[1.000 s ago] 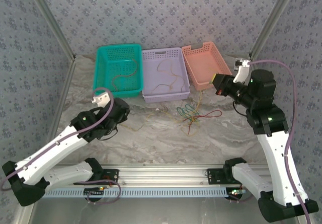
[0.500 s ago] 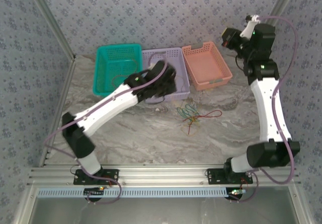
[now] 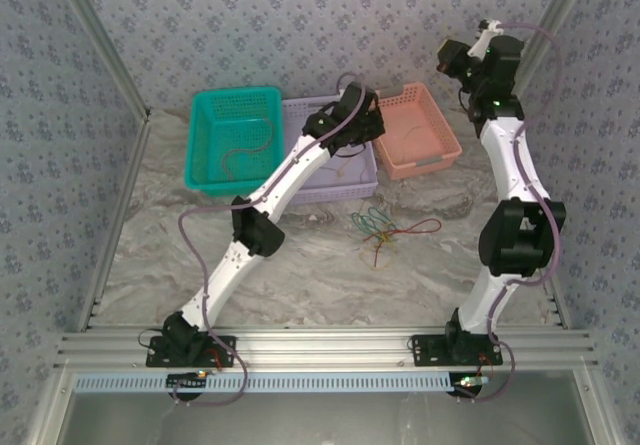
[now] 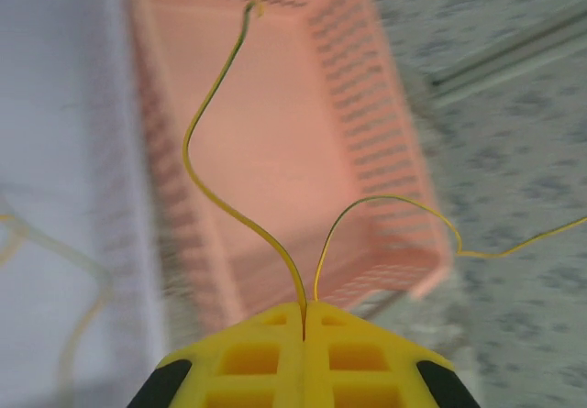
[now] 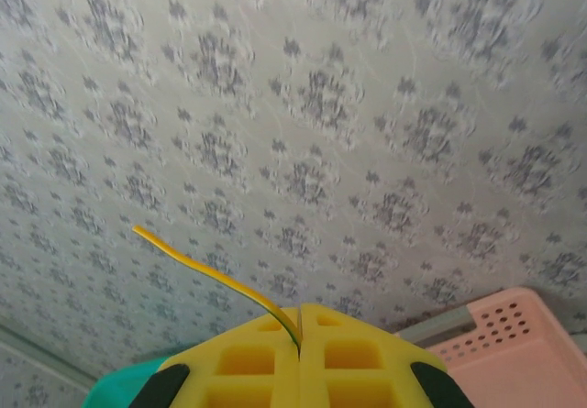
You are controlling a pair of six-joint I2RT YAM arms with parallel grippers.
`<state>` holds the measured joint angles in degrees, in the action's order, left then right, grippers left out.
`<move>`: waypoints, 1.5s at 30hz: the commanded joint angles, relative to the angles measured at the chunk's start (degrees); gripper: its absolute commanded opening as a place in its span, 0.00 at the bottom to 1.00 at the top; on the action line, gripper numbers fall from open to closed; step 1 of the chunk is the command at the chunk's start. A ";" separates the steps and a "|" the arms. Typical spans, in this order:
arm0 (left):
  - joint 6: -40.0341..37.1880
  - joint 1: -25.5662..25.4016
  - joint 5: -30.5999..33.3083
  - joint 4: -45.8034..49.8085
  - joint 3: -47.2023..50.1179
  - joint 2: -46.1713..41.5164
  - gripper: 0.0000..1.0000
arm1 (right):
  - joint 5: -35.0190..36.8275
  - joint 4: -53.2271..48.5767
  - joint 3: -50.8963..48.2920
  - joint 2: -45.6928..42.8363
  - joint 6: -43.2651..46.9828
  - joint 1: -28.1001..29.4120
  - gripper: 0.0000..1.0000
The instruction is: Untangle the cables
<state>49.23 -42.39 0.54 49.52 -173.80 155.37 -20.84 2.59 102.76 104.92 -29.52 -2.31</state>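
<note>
My left gripper needs to move away from the pink basket next and go back over the bottom of the purple basket to release the thin yellow cable, because another yellow cable lies there.
A clump of green, red and orange cables (image 3: pixel 383 229) lies on the marble table in front of the purple basket. My left gripper (image 3: pixel 362 123) hangs over the seam between the purple and pink baskets. In the left wrist view it (image 4: pixel 304 312) is shut on a thin yellow cable (image 4: pixel 206 105), and two strands rise from the jaws over the pink basket (image 4: pixel 275 151). My right gripper (image 3: pixel 447 60) is raised high by the back wall. In the right wrist view it (image 5: pixel 299 321) is shut on a yellow cable end (image 5: pixel 206 266) that sticks out to the left.
A teal basket (image 3: pixel 200 140) with a thin cable in it, a purple basket (image 3: pixel 330 193) with another and a pink basket (image 3: pixel 440 145) stand in a row at the back. Patterned walls and metal posts close in the sides. The rail holding the arm bases (image 3: pixel 320 345) runs along the near edge.
The left arm has swung from the table's near left out over the purple and pink baskets. The right arm has moved from beside the pink basket toward the back wall.
</note>
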 commanded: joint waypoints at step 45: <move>-1.03 3.73 16.69 -9.84 71.59 -48.49 0.64 | 10.77 -15.10 24.33 24.03 7.81 22.92 0.57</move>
<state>48.25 -37.78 13.74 40.03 -101.93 115.33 -14.09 -14.83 129.38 137.16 -23.42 20.34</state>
